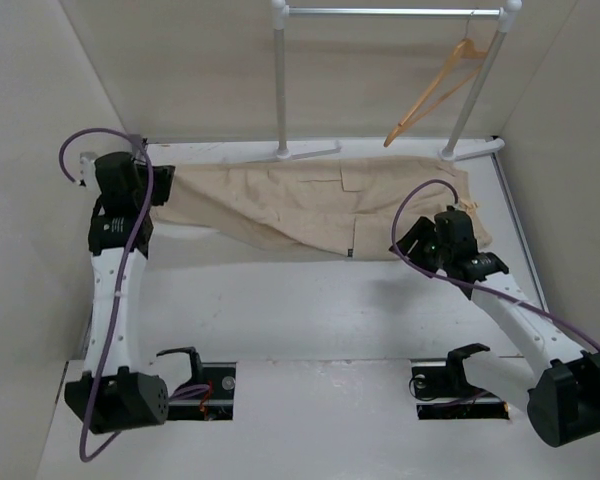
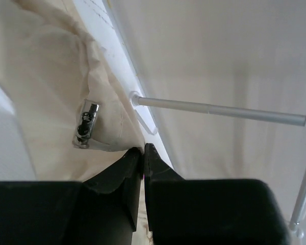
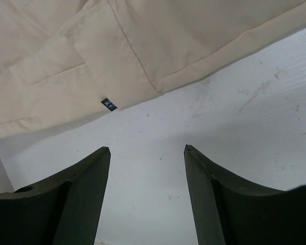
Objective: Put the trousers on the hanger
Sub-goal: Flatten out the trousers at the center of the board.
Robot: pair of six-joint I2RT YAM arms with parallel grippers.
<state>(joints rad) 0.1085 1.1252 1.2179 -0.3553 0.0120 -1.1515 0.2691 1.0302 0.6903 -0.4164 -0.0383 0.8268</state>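
Observation:
The trousers' near edge lies below the robot's right gripper and to its right in the top view. The right gripper will lower that way, turning to straddle the trousers.
The beige trousers (image 1: 300, 205) lie stretched across the back of the table, pocket flaps facing up. The light-orange wooden hanger (image 1: 435, 90) hangs by its hook from the rail at the back right, with nothing on it. My left gripper (image 1: 163, 186) is at the trousers' left end. In the left wrist view it (image 2: 143, 149) is shut, with the cloth (image 2: 46, 76) pinched at its tips, beside a metal fastener (image 2: 85, 124). My right gripper (image 1: 408, 240) hovers by the trousers' front edge near their right end. In the right wrist view it (image 3: 147, 149) is open and empty above the bare table, with the trousers (image 3: 92, 46) just beyond.
A white-and-metal garment rail (image 1: 390, 12) stands at the back, its posts (image 1: 280, 85) and feet just behind the trousers. Its bar (image 2: 219, 109) shows in the left wrist view. Beige walls close in the table (image 1: 300, 310) on the left, back and right.

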